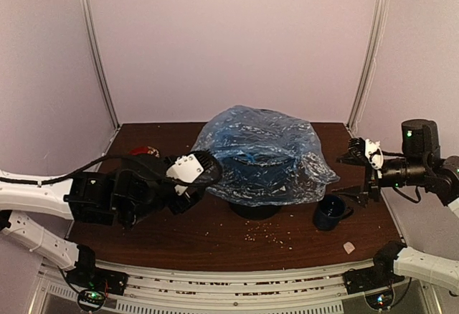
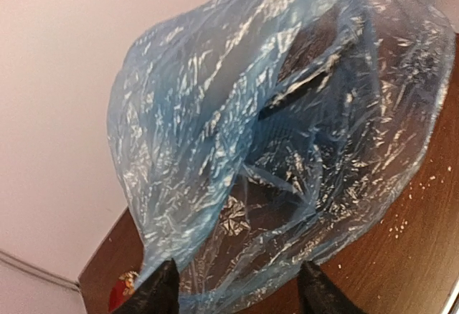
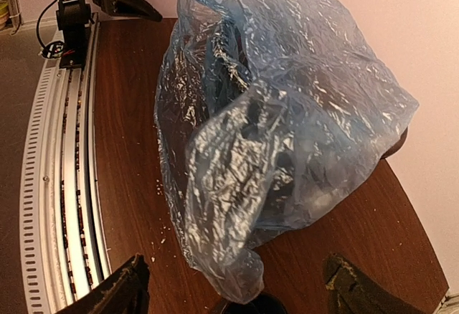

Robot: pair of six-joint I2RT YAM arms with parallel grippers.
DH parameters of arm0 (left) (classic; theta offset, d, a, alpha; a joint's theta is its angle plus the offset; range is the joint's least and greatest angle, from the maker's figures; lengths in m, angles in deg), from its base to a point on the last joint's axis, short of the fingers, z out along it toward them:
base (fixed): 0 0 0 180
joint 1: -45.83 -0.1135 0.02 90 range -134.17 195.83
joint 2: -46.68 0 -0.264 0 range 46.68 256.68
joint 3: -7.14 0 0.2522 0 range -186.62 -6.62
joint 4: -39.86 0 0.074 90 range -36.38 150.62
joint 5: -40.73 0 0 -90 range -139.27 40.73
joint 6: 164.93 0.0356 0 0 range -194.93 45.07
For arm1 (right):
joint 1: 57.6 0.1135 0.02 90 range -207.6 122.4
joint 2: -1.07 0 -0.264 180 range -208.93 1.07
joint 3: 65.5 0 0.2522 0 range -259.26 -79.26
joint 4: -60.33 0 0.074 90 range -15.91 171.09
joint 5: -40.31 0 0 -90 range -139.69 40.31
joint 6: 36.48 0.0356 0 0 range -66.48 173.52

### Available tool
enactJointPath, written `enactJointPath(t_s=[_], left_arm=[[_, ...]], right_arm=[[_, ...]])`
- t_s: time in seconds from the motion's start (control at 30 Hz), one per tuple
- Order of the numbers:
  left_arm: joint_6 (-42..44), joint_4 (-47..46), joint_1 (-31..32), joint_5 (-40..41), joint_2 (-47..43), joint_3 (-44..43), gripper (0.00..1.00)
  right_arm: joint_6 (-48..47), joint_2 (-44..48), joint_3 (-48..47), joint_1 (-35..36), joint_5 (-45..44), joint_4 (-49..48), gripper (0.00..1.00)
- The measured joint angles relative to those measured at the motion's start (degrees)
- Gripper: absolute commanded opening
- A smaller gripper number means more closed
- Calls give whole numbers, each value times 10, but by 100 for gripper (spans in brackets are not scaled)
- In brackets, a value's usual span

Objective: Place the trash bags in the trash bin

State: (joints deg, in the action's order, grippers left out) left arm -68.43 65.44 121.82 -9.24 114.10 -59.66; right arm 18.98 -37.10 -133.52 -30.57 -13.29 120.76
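Note:
The bag's hanging corner sticks out between the open fingers of my right gripper. My right gripper will next move toward the bin (image 1: 254, 210), left in the top view, onto that corner.
The light-blue trash bag (image 1: 262, 149) lies draped over the black mesh trash bin (image 1: 254, 210) at the table's middle, covering its rim and most of its body. The bin shows dark through the film in the left wrist view (image 2: 301, 92). My left gripper (image 1: 209, 174) is open at the bag's left lower edge; the film (image 2: 237, 185) hangs between its spread fingertips (image 2: 154, 292). My right gripper (image 1: 353, 174) is open to the right of the bag, not touching it. A hanging bag corner (image 3: 237, 271) lies between its fingers (image 3: 118, 292).
A dark blue mug (image 1: 331, 212) stands right of the bin, under the bag's right corner, its rim at the bottom of the right wrist view (image 3: 244, 305). A red object (image 1: 147, 150) lies at back left. Crumbs (image 1: 269, 239) and a white scrap (image 1: 349, 247) lie near the front edge.

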Motion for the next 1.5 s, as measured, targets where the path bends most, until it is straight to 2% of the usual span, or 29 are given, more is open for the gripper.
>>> enactJointPath(t_s=[0.03, 0.07, 0.1, 0.2, 0.3, 0.6, 0.77, 1.0, 1.1, 1.2, 1.33, 1.43, 1.5], left_arm=[[0, -1, 7, -4, -12, 0, 37], [1, -1, 13, -10, -25, 0, 36], [3, -2, 18, -16, -39, 0, 39], [8, -2, 20, -23, -73, 0, 63], [12, -6, 20, -19, -80, 0, 68], [39, -9, 20, 50, 18, -2, 61], [61, -47, 13, 82, 22, -1, 60], [82, -87, -13, 89, 15, 1, 57], [89, -89, -22, 85, 15, 1, 53], [96, -90, -28, 81, 19, 1, 49], [103, -93, -33, 77, 32, 1, 43], [108, -96, -36, 76, 43, 1, 34], [112, -102, -38, 75, 47, 1, 29]], right_arm=[[-1, 0, -3, 0, 5, 2, 80], [-2, 0, -7, 1, 9, 4, 79], [-3, 0, -11, 2, 13, 3, 79], [0, 5, -14, 8, 23, 0, 79], [3, 4, -10, 15, 21, -11, 79], [15, -21, -9, 36, 6, -46, 70], [19, -32, -8, 46, -7, -61, 67], [12, -41, -8, 58, -12, -58, 76], [-2, -33, -8, 60, -5, -39, 76], [-9, -24, -8, 61, -7, -28, 64], [1, -21, 5, 61, -35, -43, 53], [16, -32, 11, 61, -51, -58, 45], [31, -44, 10, 63, -54, -76, 35]])
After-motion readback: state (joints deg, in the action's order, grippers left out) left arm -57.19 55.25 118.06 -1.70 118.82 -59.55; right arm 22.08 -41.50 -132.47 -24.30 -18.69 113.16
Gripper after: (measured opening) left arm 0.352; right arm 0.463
